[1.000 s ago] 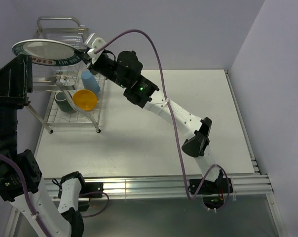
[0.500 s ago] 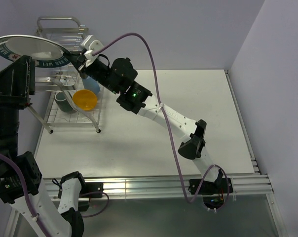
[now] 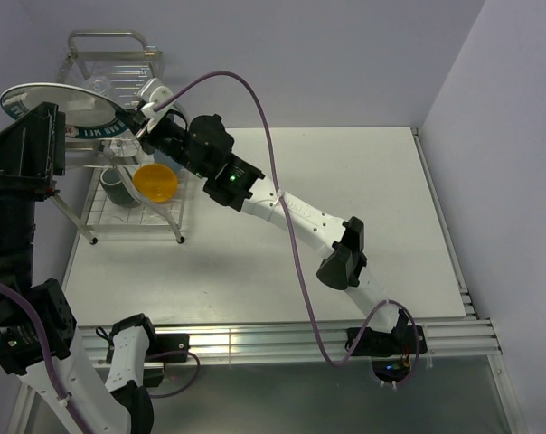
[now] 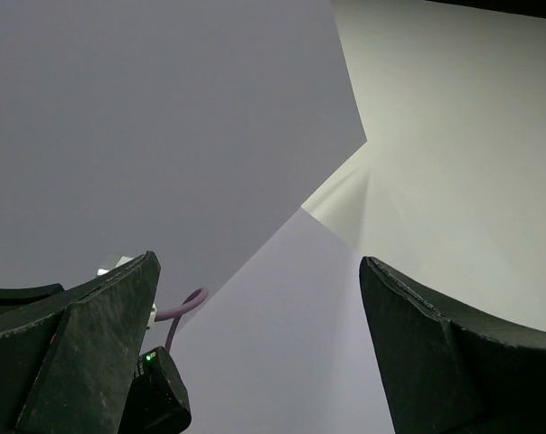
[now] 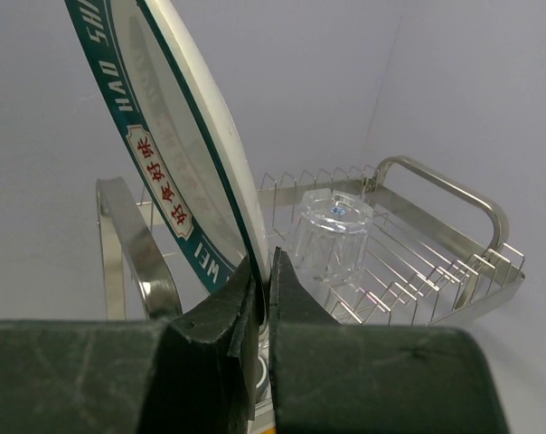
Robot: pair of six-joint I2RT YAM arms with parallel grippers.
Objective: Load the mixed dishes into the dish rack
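Note:
Next, the right gripper moves down to set the plate on edge in the upper level's near end and releases it there, because the glass stands farther outward.
My right gripper is shut on the rim of the white plate with its dark green lettered rim, holding it above the dish rack's upper tier. The small clear glass stands upside down on that tier. On the lower tier sit the orange-yellow bowl and the dark green-grey mug; the light blue cup is hidden behind my arm. My left gripper is open and empty, raised at the far left and pointing at the wall.
The rack stands at the table's far left corner against the purple back wall. The left arm's black link rises high beside the rack's left side. A purple cable arches over the right arm.
My right gripper has carried the plate leftward and then lower over the rack's upper tier; the arm has stretched further left. The left arm has not moved.

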